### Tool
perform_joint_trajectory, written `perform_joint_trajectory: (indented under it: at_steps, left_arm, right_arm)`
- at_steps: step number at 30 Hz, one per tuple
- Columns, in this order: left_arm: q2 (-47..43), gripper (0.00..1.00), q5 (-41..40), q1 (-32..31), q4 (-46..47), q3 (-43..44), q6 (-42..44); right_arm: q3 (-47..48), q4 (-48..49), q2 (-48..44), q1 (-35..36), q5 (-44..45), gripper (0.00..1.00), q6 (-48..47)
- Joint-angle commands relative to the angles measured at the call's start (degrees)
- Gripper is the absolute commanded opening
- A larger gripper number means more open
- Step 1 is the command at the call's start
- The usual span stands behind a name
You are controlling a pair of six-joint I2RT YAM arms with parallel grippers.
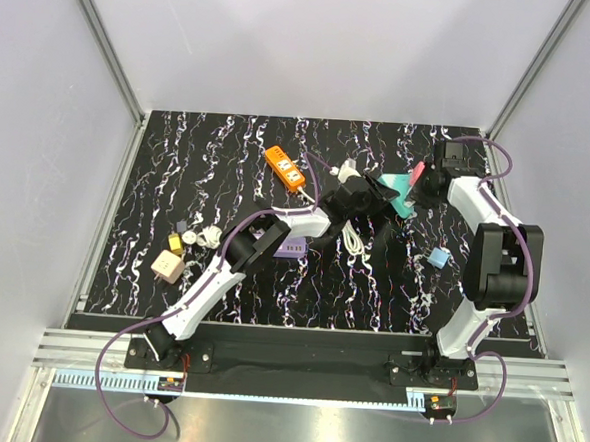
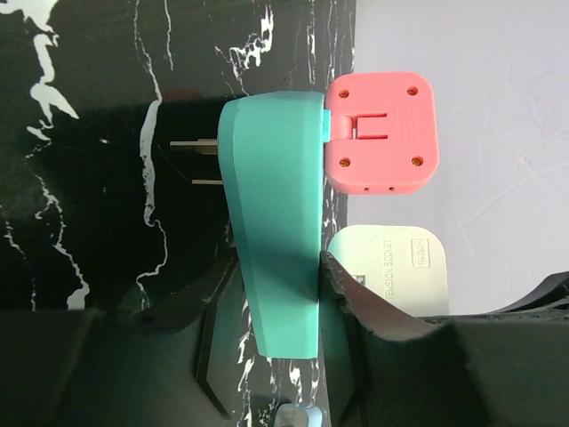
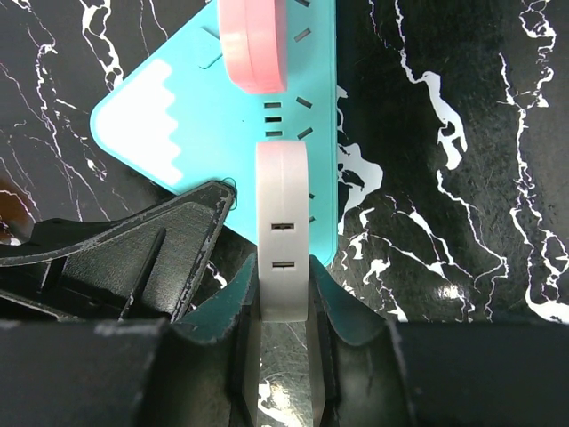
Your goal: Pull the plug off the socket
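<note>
I will next pull the white plug off with my right gripper, back and down to bare tabletop beside the blue adapter (image 1: 461,253), to release it. My left gripper holds the socket (image 1: 403,202).
A teal triangular socket (image 1: 403,202) is held face up above the table's back right. A pink plug (image 1: 416,173) and a white plug sit on its face. My left gripper (image 2: 283,307) is shut on the socket (image 2: 276,222), one finger on each flat side. Two metal prongs (image 2: 194,144) stick out of the socket's back, and the pink plug (image 2: 382,133) and the white plug (image 2: 391,267) stand against its front. My right gripper (image 3: 283,294) is shut on the white plug (image 3: 283,222), which still touches the socket (image 3: 213,116) below the pink plug (image 3: 255,44).
An orange power strip (image 1: 284,167) and a white corded plug (image 1: 350,171) lie at the back. A white cable (image 1: 354,243) and a purple block (image 1: 293,247) lie mid-table, and a small blue adapter (image 1: 437,258) lies right. Several small adapters (image 1: 167,265) lie at the left.
</note>
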Motion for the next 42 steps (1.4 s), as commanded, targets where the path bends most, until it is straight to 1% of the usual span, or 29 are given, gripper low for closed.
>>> perform_joint_trajectory:
  at_steps: [1,5,8,14,17,18,20,23,24,28,30,31,33,34,37,40,41,42]
  left_arm:
    - [-0.1,0.00,-2.9,1.3,-4.3,-2.0,2.0]
    - [-0.2,0.00,-2.9,1.3,-3.9,-2.3,2.4]
    - [-0.3,0.00,-2.9,1.3,-4.0,-2.3,2.8]
    - [-0.4,0.00,-3.2,1.3,-3.6,-2.6,3.5]
    - [-0.4,0.00,-3.0,1.3,-2.5,-3.3,2.4]
    - [-0.3,0.00,-3.0,1.3,-2.8,-2.8,2.4]
    - [0.0,0.00,-2.7,1.4,-3.1,-2.3,2.4]
    - [1.0,0.00,-1.1,1.8,-1.5,-1.9,1.9]
    - [1.2,0.00,-0.5,1.9,0.5,-2.2,1.5]
    - [2.3,0.00,2.2,2.7,2.6,-2.3,0.2]
    - [2.2,0.00,2.2,2.8,2.7,-2.4,0.7]
    - [2.0,0.00,2.1,2.8,2.7,-2.4,0.9]
    - [1.9,0.00,2.1,2.8,2.9,-3.1,0.8]
    - [1.7,0.00,2.2,2.8,2.9,-3.1,0.7]
    - [1.9,0.00,2.3,2.8,2.1,-2.5,0.9]
    - [2.0,0.00,2.3,2.9,1.9,-2.2,0.7]
    - [2.1,0.00,2.3,2.9,1.9,-2.1,0.7]
    - [2.1,0.00,2.3,2.9,2.1,-2.1,0.8]
  right_arm:
    - [5.5,4.7,-4.9,-1.1,4.9,0.00,0.3]
    - [6.0,2.0,-7.5,-1.1,5.8,0.00,0.1]
    - [6.0,1.9,-8.1,-1.1,5.9,0.00,0.1]
    - [9.8,0.7,-3.4,-1.1,6.5,0.00,-0.5]
    - [11.7,-0.5,-3.8,-1.1,5.0,0.00,-0.1]
    - [11.0,-0.8,-4.2,-1.1,3.6,0.00,0.3]
    - [9.6,-1.6,-6.8,-1.1,3.7,0.00,0.5]
    - [4.2,-2.6,-11.0,-1.1,6.3,0.00,-0.3]
    - [2.9,-3.0,-11.9,-1.1,6.9,0.00,-0.3]
    - [-4.7,-2.6,-15.5,-1.9,7.3,0.00,3.5]
    - [-8.2,-1.9,-16.7,-3.6,7.5,0.00,4.1]
    - [-9.4,-1.5,-17.1,-6.1,7.0,0.00,4.8]
    - [-12.1,0.8,-19.2,-8.8,4.5,0.00,5.4]
    - [-12.7,1.3,-19.6,-11.2,3.9,0.00,5.6]
    - [-15.3,1.6,-20.7,-14.3,3.3,0.00,6.1]
    - [-19.9,4.6,-21.8,-20.2,-1.5,0.00,7.5]
    - [-21.0,6.7,-22.0,-23.4,-2.9,0.00,8.0]
    - [-23.1,8.1,-21.9,-24.7,-6.4,0.00,8.4]
